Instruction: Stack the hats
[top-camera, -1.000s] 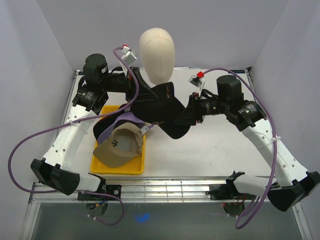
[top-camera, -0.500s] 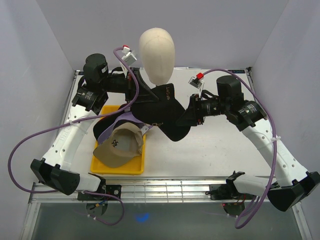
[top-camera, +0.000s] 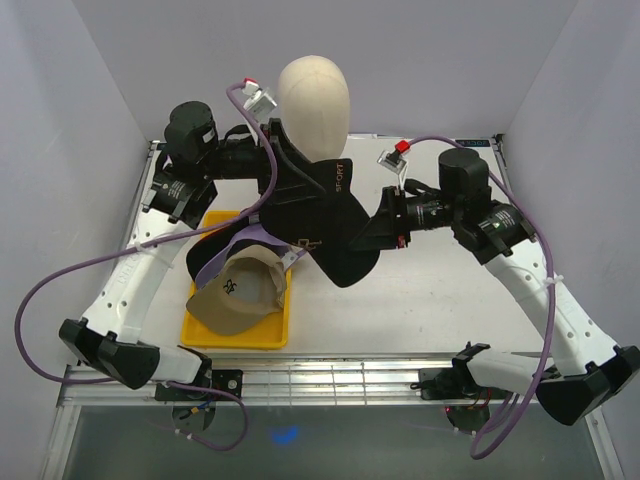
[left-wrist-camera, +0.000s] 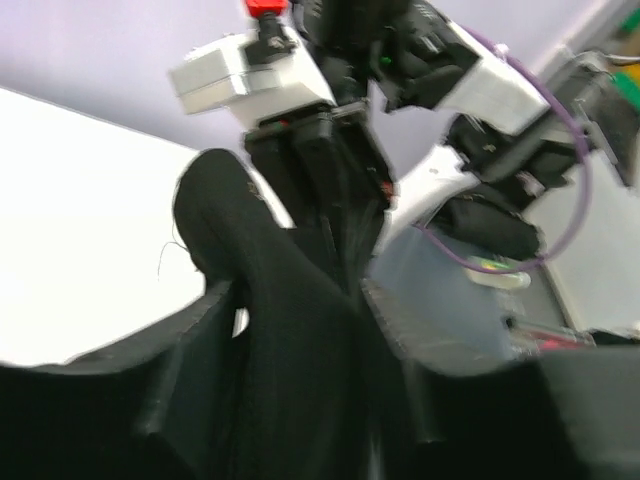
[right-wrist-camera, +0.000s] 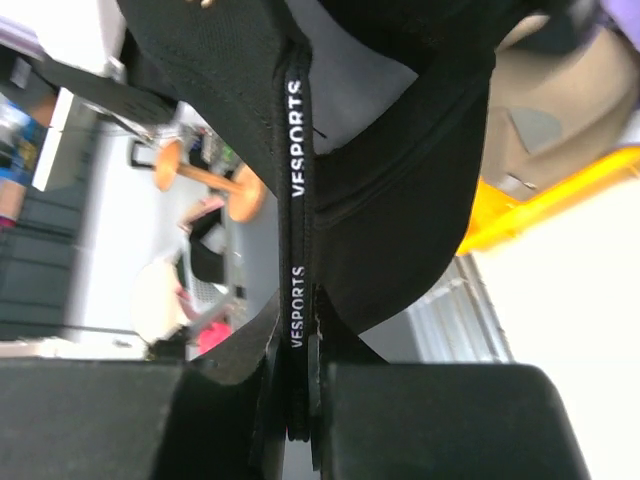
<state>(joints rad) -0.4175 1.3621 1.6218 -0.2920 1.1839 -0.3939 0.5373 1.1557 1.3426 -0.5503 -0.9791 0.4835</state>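
Observation:
My right gripper carries the black cap outward and up onto the top of the mannequin head (top-camera: 315, 78) next and releases it there, since the head stands bare.
A black cap (top-camera: 330, 225) hangs between my two grippers in front of the mannequin head. My right gripper (top-camera: 378, 232) is shut on its lettered edge band (right-wrist-camera: 294, 200), which is pinched flat between the fingers (right-wrist-camera: 300, 345). My left gripper (top-camera: 277, 185) is at the cap's other side, open, and black fabric (left-wrist-camera: 290, 330) still lies loosely between its spread fingers (left-wrist-camera: 185, 395). A tan cap (top-camera: 236, 295) rests in the yellow tray (top-camera: 250, 337), on top of a lavender cap (top-camera: 262, 238) and another black cap (top-camera: 200, 262).
The cream mannequin head (top-camera: 313, 100) stands on its dark stand at the back centre, just behind the held cap. The left arm's purple cable (top-camera: 262, 170) loops across the left gripper. White walls close in both sides.
My right gripper has shut on the black cap's edge. My left gripper's jaws have opened. The cap has turned slightly but stayed about as far from the head.

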